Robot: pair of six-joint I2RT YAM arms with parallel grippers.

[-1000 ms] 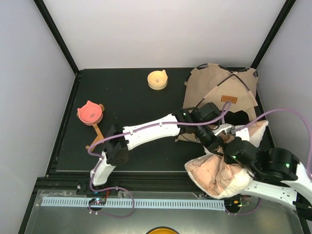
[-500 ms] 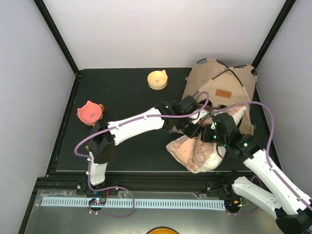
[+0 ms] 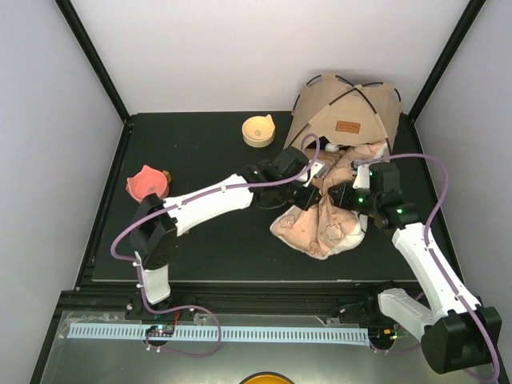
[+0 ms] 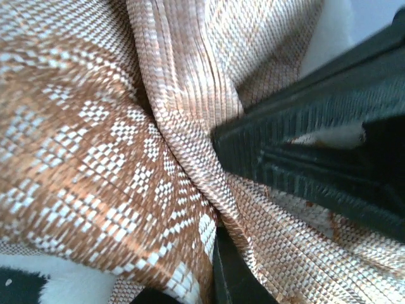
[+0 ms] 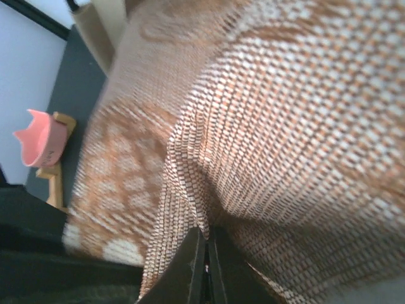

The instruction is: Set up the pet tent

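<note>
The pillow bunches outside the tent opening [image 3: 339,157], so next my left gripper should carry the pillow's fold outward, to the right in the top view, nearer the opening before it lets go.
The tan canvas pet tent [image 3: 344,116] stands as a dome at the back right, with its brown label patch [image 3: 347,126] facing front. Its white ball shows at the opening. The beige patterned pillow [image 3: 320,228] hangs bunched in front of the tent, partly against its opening. My left gripper [image 3: 310,197] is shut on a fold of the pillow [image 4: 95,126] from the left. My right gripper [image 3: 338,197] is shut on the pillow [image 5: 285,126] from the right, its fingertips [image 5: 197,263] pinched tight on a fold. The two grippers are close together.
A cream cat-ear bowl [image 3: 258,130] sits at the back centre of the black mat [image 3: 208,248]. A pink cat-ear bowl [image 3: 147,183] on a wooden stand is at the left, and also shows in the right wrist view [image 5: 38,142]. Black frame posts stand at the back corners.
Both grippers carried the pillow from the front right back and left to the tent's front. The tent, already domed, went farther back and left.
</note>
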